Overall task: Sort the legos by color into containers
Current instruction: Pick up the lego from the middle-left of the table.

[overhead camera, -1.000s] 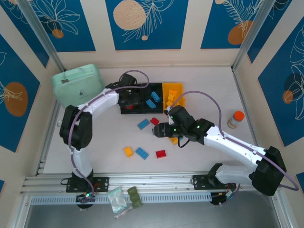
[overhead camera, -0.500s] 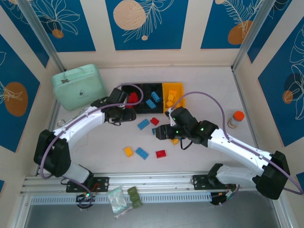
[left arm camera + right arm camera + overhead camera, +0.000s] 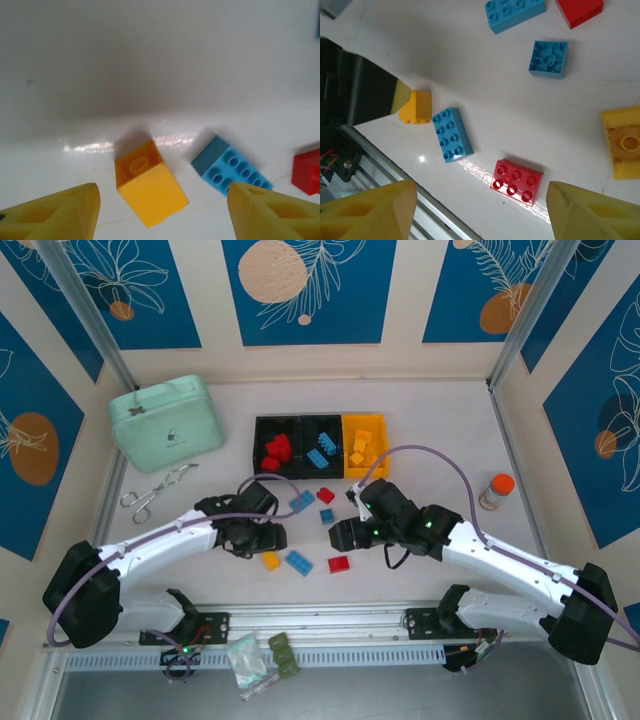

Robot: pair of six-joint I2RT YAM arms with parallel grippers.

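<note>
I will lower my left gripper straight down next, clear of the blue brick, around the sides of the tipped yellow brick (image 3: pixel 270 561) (image 3: pixel 150 187). That brick lies below, between its open fingers, and I will then close them.
The containers (image 3: pixel 318 420) stand in a row at the back: a black one with red legos (image 3: pixel 275 448), a black one with blue, a yellow-orange one with yellow. Loose legos lie nearer. My left gripper (image 3: pixel 262 540) (image 3: pixel 162 200) is open, its fingers either side of a tipped yellow brick (image 3: pixel 150 187) (image 3: pixel 270 561), with a blue brick (image 3: pixel 232 167) to the right. My right gripper (image 3: pixel 340 537) (image 3: pixel 481 192) is open and empty above a red brick (image 3: pixel 516 182) (image 3: pixel 339 564).
A blue 2x4 brick (image 3: pixel 452 134), an upturned blue brick (image 3: pixel 549 58) and an upturned yellow one (image 3: pixel 622 147) lie nearby. A mint-green case (image 3: pixel 165 423) and scissors (image 3: pixel 155 492) sit at the left, an orange-capped bottle (image 3: pixel 496 491) at the right. The metal rail (image 3: pixel 435 215) borders the near edge.
My left arm has swung back from the containers to the near side, over the yellow brick, its jaws wider. My right gripper has shifted nearer, toward the red brick.
</note>
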